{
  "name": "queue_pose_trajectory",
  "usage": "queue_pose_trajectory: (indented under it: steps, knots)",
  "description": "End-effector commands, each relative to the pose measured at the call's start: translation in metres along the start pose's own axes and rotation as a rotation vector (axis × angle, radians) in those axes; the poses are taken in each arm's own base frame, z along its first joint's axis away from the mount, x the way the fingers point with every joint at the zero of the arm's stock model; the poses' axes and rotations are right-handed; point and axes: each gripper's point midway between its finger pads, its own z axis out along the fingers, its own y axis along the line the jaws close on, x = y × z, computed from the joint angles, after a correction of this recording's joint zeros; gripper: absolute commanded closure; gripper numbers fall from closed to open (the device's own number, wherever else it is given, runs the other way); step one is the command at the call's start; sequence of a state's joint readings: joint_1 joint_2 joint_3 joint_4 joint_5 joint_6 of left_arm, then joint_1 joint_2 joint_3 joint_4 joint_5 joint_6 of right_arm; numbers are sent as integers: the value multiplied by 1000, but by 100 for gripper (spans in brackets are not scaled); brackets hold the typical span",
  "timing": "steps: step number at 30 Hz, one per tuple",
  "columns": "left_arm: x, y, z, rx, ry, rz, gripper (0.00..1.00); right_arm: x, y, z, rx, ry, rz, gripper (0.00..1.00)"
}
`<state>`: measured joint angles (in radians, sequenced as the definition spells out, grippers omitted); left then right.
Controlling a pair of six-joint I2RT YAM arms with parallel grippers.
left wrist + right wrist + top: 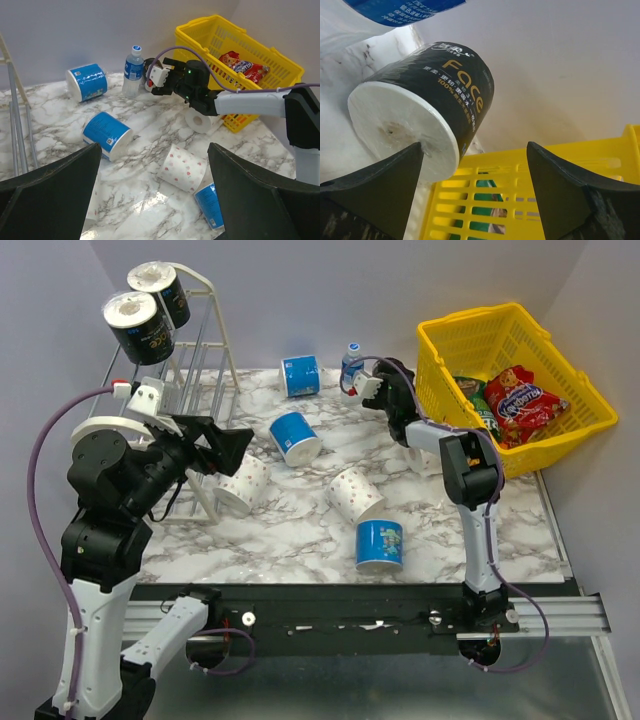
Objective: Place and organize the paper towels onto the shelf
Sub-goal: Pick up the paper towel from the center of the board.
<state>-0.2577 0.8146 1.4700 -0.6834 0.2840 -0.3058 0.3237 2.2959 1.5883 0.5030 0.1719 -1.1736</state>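
Observation:
My right gripper shifts toward the water bottle next and closes on the basket-side rim.
The white shelf (205, 350) stands at the back left, with two black paper towels (140, 328) (162, 290) on its top tier. Blue rolls (300, 375) (295, 437) (380, 545) and dotted white rolls (243, 485) (355, 494) lie on the marble table. My left gripper (235, 445) (155, 150) hovers open above the dotted rolls, holding nothing. My right gripper (395, 390) (475, 150) is open low beside the basket. A black roll (420, 115) lies on its side at the gripper's left fingertip, its white end facing the camera.
A yellow basket (515, 380) (520, 200) holding snack bags stands at the back right, to the right of the right gripper. A small water bottle (351, 360) (133, 70) stands just left of that gripper. Another white roll (200, 119) lies against the basket's near corner.

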Motion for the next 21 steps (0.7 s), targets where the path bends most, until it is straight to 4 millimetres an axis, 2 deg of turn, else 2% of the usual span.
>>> queue_pose_trajectory:
  steps: [1, 6, 8, 9, 10, 13, 17, 21]
  knots:
    - [-11, -5, -4, 8, -30, 2, 1, -9, -12, 14, 89, -75, -51, 7]
    - [-11, -2, -3, -5, -35, 16, 1, -11, 1, 22, 52, -108, -54, 6]
    - [-11, -3, -2, 0, -31, 17, 1, -6, -2, 27, 75, -83, -56, 6]
    - [-10, -2, -1, -2, -28, 16, 1, -1, 7, 32, 73, -70, -62, 6]
    - [-10, -3, 0, 1, -28, 19, 1, -1, 0, 36, 95, -67, -63, 6]
    - [-8, 0, 0, -10, -24, 25, 1, 3, 1, 42, 108, -54, -78, 8]
    - [-10, 1, -2, -21, -35, 28, 1, 10, 1, 48, 110, -47, -69, 30]
    - [-11, 1, -3, -26, -42, 25, 1, 7, -6, 47, 128, -65, -65, 46]
